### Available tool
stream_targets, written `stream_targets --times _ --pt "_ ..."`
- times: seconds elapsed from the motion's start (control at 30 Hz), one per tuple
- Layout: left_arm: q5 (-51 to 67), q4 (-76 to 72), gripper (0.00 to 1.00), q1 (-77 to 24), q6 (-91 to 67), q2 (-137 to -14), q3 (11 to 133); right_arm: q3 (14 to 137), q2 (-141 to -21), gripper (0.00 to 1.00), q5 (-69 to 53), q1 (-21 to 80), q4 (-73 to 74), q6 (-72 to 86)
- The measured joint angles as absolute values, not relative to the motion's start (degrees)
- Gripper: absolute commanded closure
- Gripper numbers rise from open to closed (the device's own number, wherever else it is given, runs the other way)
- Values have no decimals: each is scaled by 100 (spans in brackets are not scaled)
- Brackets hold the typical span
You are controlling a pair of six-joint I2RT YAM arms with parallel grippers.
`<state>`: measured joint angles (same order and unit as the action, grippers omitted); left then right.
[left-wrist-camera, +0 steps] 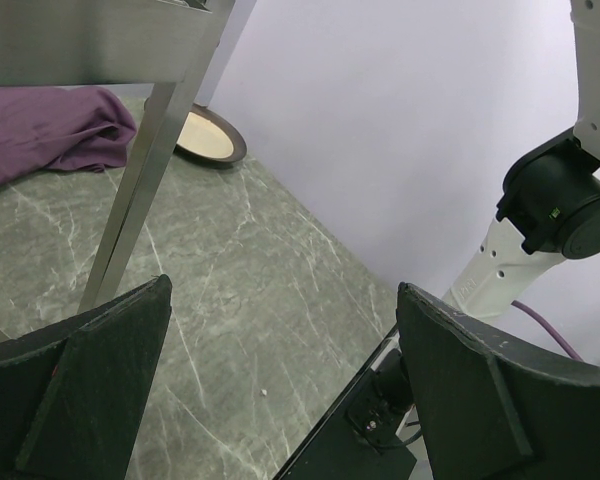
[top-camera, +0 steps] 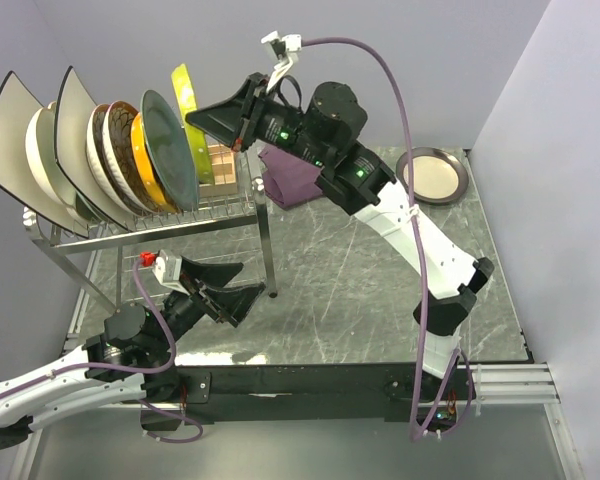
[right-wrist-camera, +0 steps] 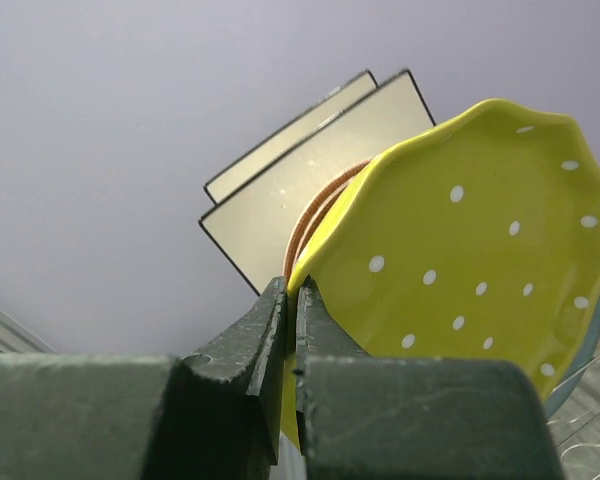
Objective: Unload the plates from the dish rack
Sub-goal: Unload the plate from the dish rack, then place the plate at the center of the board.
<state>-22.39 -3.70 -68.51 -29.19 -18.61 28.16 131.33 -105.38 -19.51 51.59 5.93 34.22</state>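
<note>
I need to move the lime-yellow dotted plate next with my right gripper, down and to the right in the top view, onto the bare marble [top-camera: 320, 233] beside the purple cloth, because that spot is empty.
The dish rack [top-camera: 180, 225] stands at the back left with several plates on edge between its prongs: two white square ones [top-camera: 75, 130], a cream round one [top-camera: 42, 160], a brown-patterned one [top-camera: 113, 150], an orange one [top-camera: 138, 160] and a teal-green one [top-camera: 170, 150]. My right gripper [top-camera: 195, 120] is shut on the rim of the lime-yellow dotted plate [right-wrist-camera: 460, 260] at the rack's right end. In the right wrist view the gripper [right-wrist-camera: 292, 285] pinches that rim, with the square plates [right-wrist-camera: 300, 190] behind. My left gripper [left-wrist-camera: 285, 290] stands open and holds nothing, low beside a rack leg [left-wrist-camera: 145, 170].
A round cream plate with a dark rim [top-camera: 432, 175] lies flat on the marble table at the back right. A purple cloth [top-camera: 290, 175] is bunched just right of the rack, next to a small wooden compartment box [top-camera: 222, 165]. The right arm [top-camera: 420, 240] stretches across the table's right half.
</note>
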Motion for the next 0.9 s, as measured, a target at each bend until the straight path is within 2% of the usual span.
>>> stream_targets --times 0.23,0.47,0.7,0.9 --pt "-2239 -370 1 -6851 -2919 -1861 2816 13240 -10230 100 -1855 5000 788 3142" --pt "-2239 -373 1 -6851 -2917 -1859 2816 13054 -9303 100 -1358 4591 1372 2596" --pt "-2237 -370 0 -6851 -2919 -1859 2816 11880 -7616 100 305 4390 2202 1938" --pt "-2237 -373 1 -6851 -2921 -1800 2810 10106 -6539 100 1629 4383 2705 1688"
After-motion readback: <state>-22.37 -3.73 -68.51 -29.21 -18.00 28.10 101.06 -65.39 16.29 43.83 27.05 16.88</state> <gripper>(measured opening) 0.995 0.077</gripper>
